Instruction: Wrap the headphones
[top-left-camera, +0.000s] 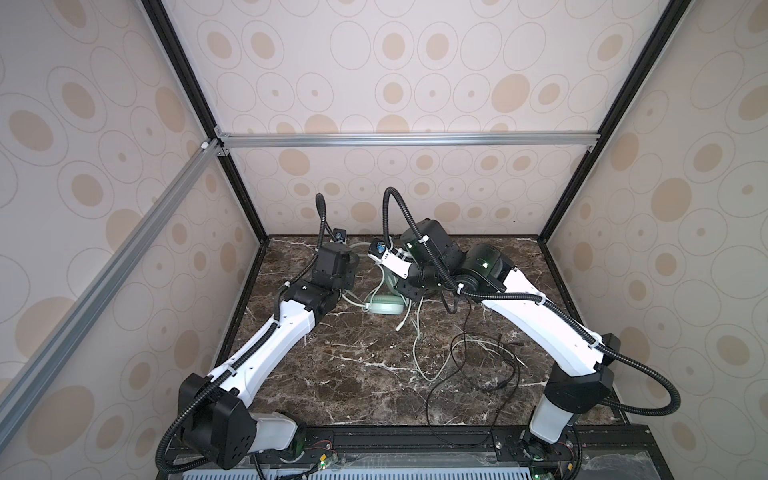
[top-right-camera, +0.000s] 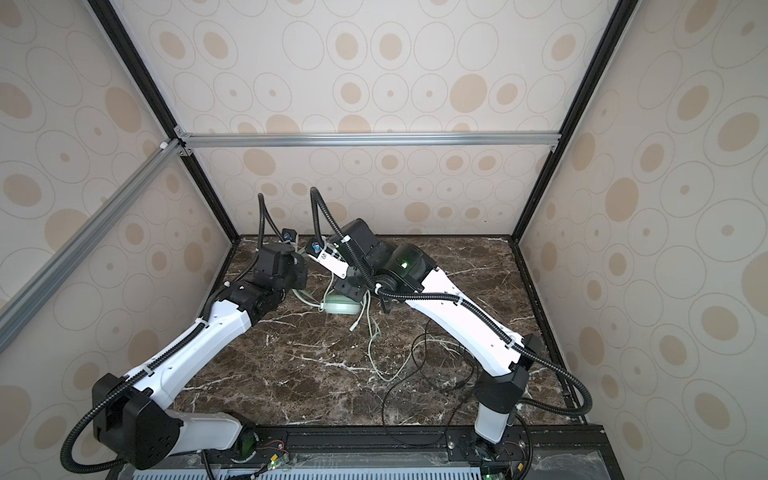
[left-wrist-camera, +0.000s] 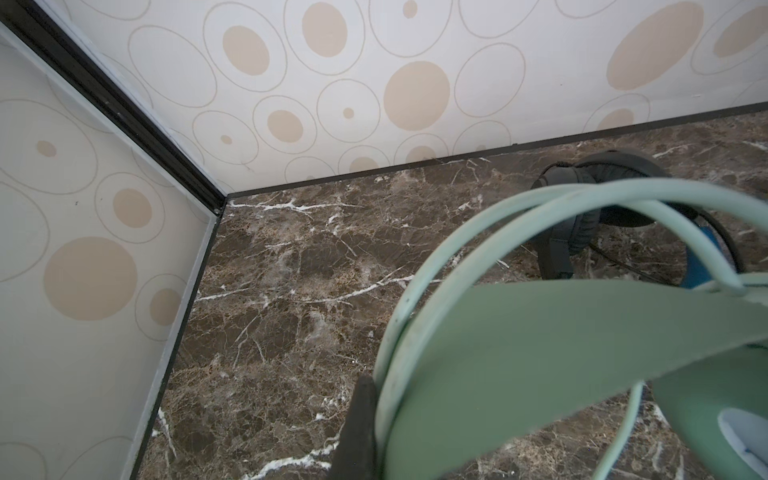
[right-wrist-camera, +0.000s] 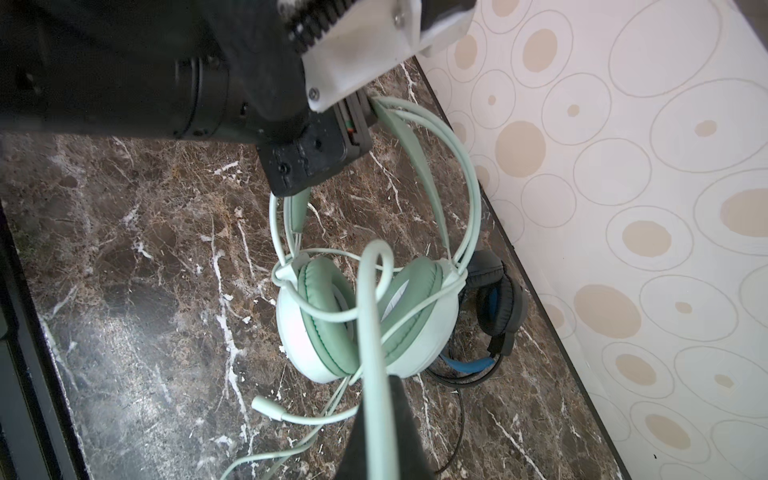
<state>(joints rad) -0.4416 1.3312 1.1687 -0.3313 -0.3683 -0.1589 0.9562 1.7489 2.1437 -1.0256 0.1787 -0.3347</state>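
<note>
I will move my right gripper away from my left gripper toward the black headphones (right-wrist-camera: 498, 299) and let go of the pale green cable, as the black headphones lie outward of it by the wall.
The mint-green headphones (right-wrist-camera: 415, 320) lean over, headband to the left, with their ear cups (top-left-camera: 386, 309) on the marble table near the back wall. My left gripper (right-wrist-camera: 358, 120) is shut on the top of their headband (left-wrist-camera: 540, 353). My right gripper (right-wrist-camera: 380, 419) is shut on the pale green cable (right-wrist-camera: 370, 307), which runs up from its fingers and loops across the ear cups. The black headphones (right-wrist-camera: 498, 299) with the blue inner band lie just behind the mint pair, by the wall (left-wrist-camera: 582, 183). In both top views my arms hide the black pair.
Loose mint cable (top-left-camera: 415, 349) and black cable (top-left-camera: 469, 365) trail in tangled loops over the table's middle and right (top-right-camera: 419, 365). The pale microphone boom sticks out by the ear cups. The patterned back wall (left-wrist-camera: 374, 83) and left corner post (left-wrist-camera: 124, 108) are close.
</note>
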